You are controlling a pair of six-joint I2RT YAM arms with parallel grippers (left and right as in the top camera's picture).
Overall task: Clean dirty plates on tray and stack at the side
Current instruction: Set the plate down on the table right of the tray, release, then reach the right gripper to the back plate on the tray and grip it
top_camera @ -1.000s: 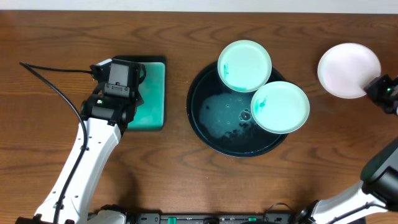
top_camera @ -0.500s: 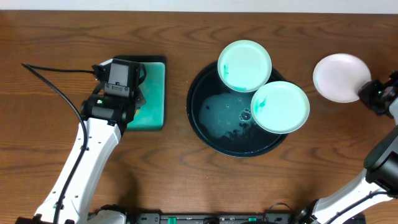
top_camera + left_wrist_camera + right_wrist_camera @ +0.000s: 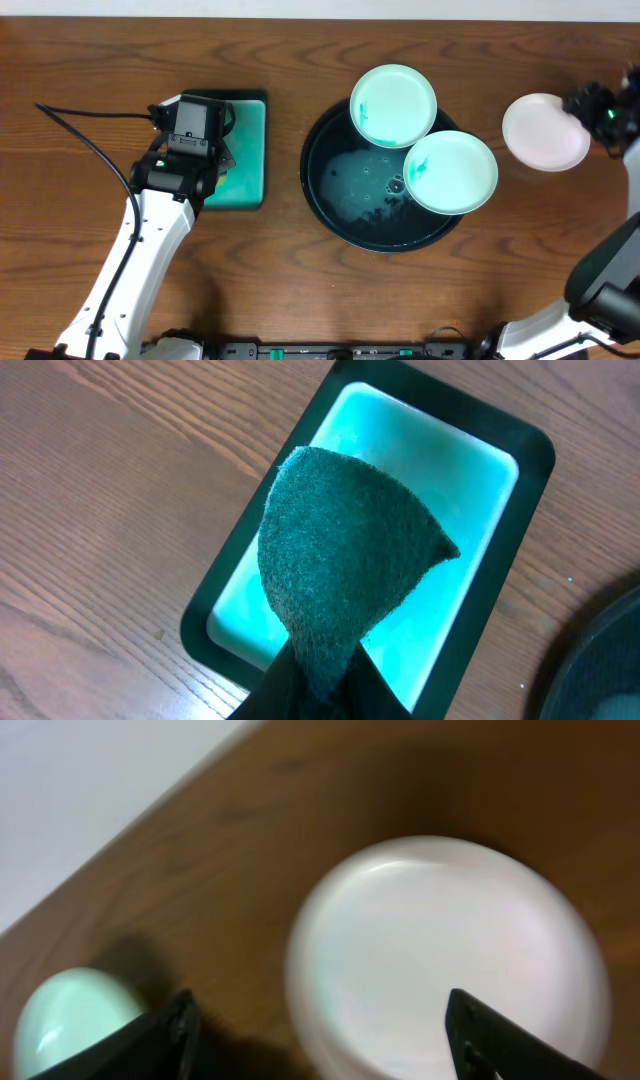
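Note:
Next, my right gripper moves to the left in the overhead view, past the white plate onto the far plate's facing rim [image 3: 434, 104], as that plate shows teal smears.
Two pale-mint plates with teal smears sit on the black tray [image 3: 345, 205]: one plate [image 3: 393, 105] on its far rim, another plate [image 3: 451, 172] on its right side. A clean white plate [image 3: 545, 132] lies flat on the table to the tray's right. My right gripper [image 3: 588, 101] hovers at that plate's far right edge. In the right wrist view the right gripper [image 3: 320, 1012] stands open above the white plate [image 3: 450, 950], touching nothing. My left gripper [image 3: 315, 685] is shut on a dark green scrub pad [image 3: 340, 570] above the teal dish [image 3: 445, 510].
The teal rectangular dish [image 3: 245, 150] with a dark rim lies left of the tray, under my left arm. A black cable [image 3: 90, 150] runs across the table's left side. Teal liquid pools on the tray's floor. The table's back edge is close behind the white plate.
My right gripper has opened and let go of the white plate, which now lies flat on the table. The right arm has moved toward the table's back edge. The left arm has not moved.

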